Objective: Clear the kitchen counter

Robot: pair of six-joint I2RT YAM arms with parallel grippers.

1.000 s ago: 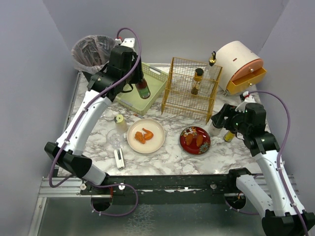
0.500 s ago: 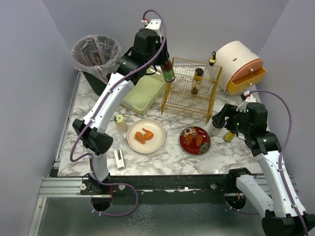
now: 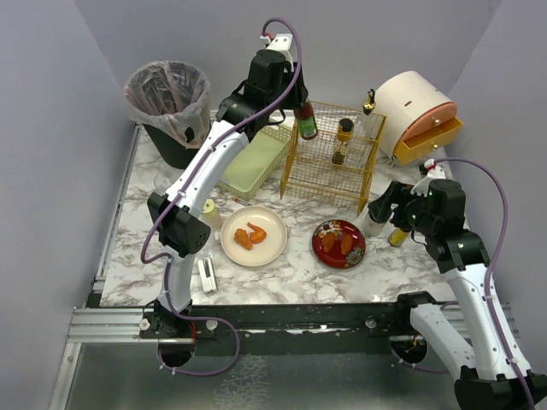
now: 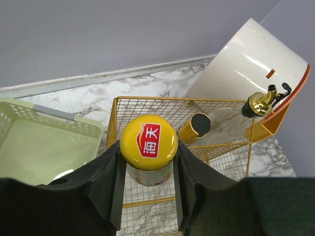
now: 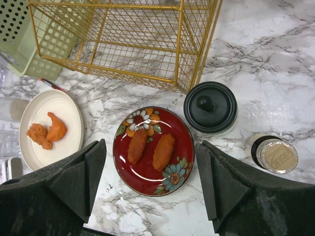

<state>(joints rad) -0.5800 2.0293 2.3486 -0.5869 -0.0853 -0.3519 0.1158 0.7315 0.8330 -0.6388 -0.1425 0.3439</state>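
Observation:
The rack's open spot is below my left gripper, to its right in the top view. My left gripper should go down and let go of the sauce bottle (image 3: 307, 120) beside the gold one.
My left gripper (image 3: 302, 109) is shut on a sauce bottle (image 3: 307, 120) with a yellow cap and holds it in the air over the left part of the yellow wire rack (image 3: 333, 158). In the left wrist view the cap (image 4: 148, 141) sits between both black fingers of the left gripper (image 4: 147, 164), with the rack (image 4: 216, 147) below. My right gripper (image 5: 150, 182) is open and empty above a red flowered plate (image 5: 153, 150) with two fried pieces. That plate (image 3: 338, 243) stands on the marble kitchen counter (image 3: 291, 275).
A pale green tray (image 3: 248, 166), a lined bin (image 3: 167, 98), a cream plate with fried food (image 3: 254, 236), a black-lidded jar (image 5: 210, 107), a tan-lidded jar (image 5: 278, 156), a yellow-lidded jar (image 3: 208, 209) and a cream drawer box (image 3: 416, 115) are around. A gold bottle (image 3: 344, 137) stands in the rack.
My left arm has swung the sauce bottle right from over the green tray, to above the wire rack. The right arm has barely moved.

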